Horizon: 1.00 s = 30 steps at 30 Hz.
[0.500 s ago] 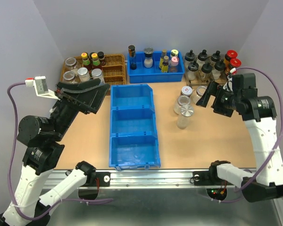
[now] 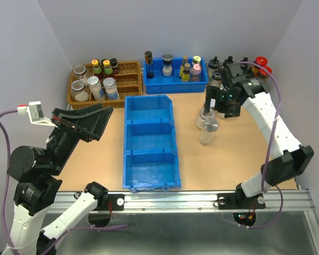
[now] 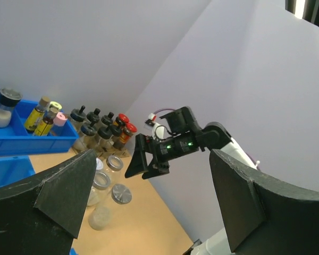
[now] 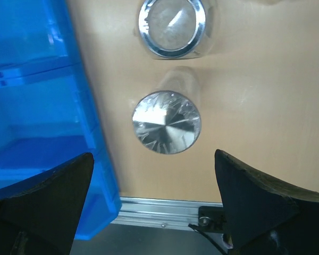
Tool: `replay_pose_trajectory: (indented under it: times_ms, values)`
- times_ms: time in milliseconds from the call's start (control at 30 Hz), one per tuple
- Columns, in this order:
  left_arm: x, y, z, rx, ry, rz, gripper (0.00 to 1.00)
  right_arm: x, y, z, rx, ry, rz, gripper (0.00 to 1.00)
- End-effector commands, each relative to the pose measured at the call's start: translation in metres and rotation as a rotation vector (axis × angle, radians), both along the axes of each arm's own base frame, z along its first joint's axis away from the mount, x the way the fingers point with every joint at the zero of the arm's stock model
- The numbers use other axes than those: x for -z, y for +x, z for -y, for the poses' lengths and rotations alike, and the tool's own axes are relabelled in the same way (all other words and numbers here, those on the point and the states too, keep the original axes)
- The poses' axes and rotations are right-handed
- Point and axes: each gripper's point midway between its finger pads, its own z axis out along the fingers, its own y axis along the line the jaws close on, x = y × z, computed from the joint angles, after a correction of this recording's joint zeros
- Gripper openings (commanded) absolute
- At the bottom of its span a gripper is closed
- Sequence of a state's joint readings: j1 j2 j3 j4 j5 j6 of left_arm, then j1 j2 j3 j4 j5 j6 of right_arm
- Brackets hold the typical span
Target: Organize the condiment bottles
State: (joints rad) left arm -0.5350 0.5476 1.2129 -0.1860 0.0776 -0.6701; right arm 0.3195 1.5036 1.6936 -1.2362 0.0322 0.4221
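The near jar's silver lid is below my fingers and closer to my base, so my right gripper should next go down and move back around that lid.
Four clear glass jars with silver lids stand on the table right of the blue bin: the near one (image 2: pixel 209 126), one behind it (image 2: pixel 205 113), and two more mostly hidden under my right gripper. My right gripper (image 2: pixel 212 102) is open and empty, held above these jars. In the right wrist view the near jar's lid (image 4: pixel 166 129) lies between and just beyond the open fingers (image 4: pixel 153 155), with another jar (image 4: pixel 171 26) farther on. My left gripper (image 2: pixel 95 114) is open and empty, raised over the table's left side. Its wrist view (image 3: pixel 153 175) shows the jars (image 3: pixel 121 194) and the right gripper (image 3: pixel 143 162).
A blue three-compartment bin (image 2: pixel 149 141) sits mid-table with nothing in it and shows in the right wrist view (image 4: pixel 42 106). A wicker basket (image 2: pixel 130 79) with jars and bottles is at back left. A blue tray (image 2: pixel 175 86) of bottles is at back centre. Black-capped (image 2: pixel 228 66) and red-capped bottles (image 2: pixel 262 61) stand at back right.
My right arm has swung left and back from the right side to above the glass jars. My left arm has drawn back a little toward the left.
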Motion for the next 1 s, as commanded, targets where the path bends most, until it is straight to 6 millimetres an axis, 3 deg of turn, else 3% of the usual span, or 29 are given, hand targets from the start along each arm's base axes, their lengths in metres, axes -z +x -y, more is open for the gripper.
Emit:
replay_pose_trajectory:
  times_ms: [0, 167, 400, 633, 967]
  values:
    - [-0.001, -0.011, -0.016, -0.043, -0.027, -0.015, 0.99, 0.008, 0.006, 0.017, 0.048, -0.154, -0.015, 1.0]
    - [0.011, -0.019, -0.024, -0.05, -0.043, -0.042, 0.99, 0.023, 0.018, 0.023, 0.072, -0.23, -0.043, 1.0]
    - [0.016, -0.025, -0.035, -0.08, -0.071, -0.065, 0.99, 0.051, 0.023, 0.002, 0.01, -0.174, -0.135, 1.0]
    - [0.019, -0.035, -0.048, -0.11, -0.098, -0.066, 0.99, 0.072, 0.014, -0.009, -0.036, -0.134, -0.204, 1.0]
    - [0.028, -0.036, -0.047, -0.097, -0.118, -0.086, 0.99, 0.096, -0.016, 0.004, -0.026, -0.172, -0.281, 1.0]
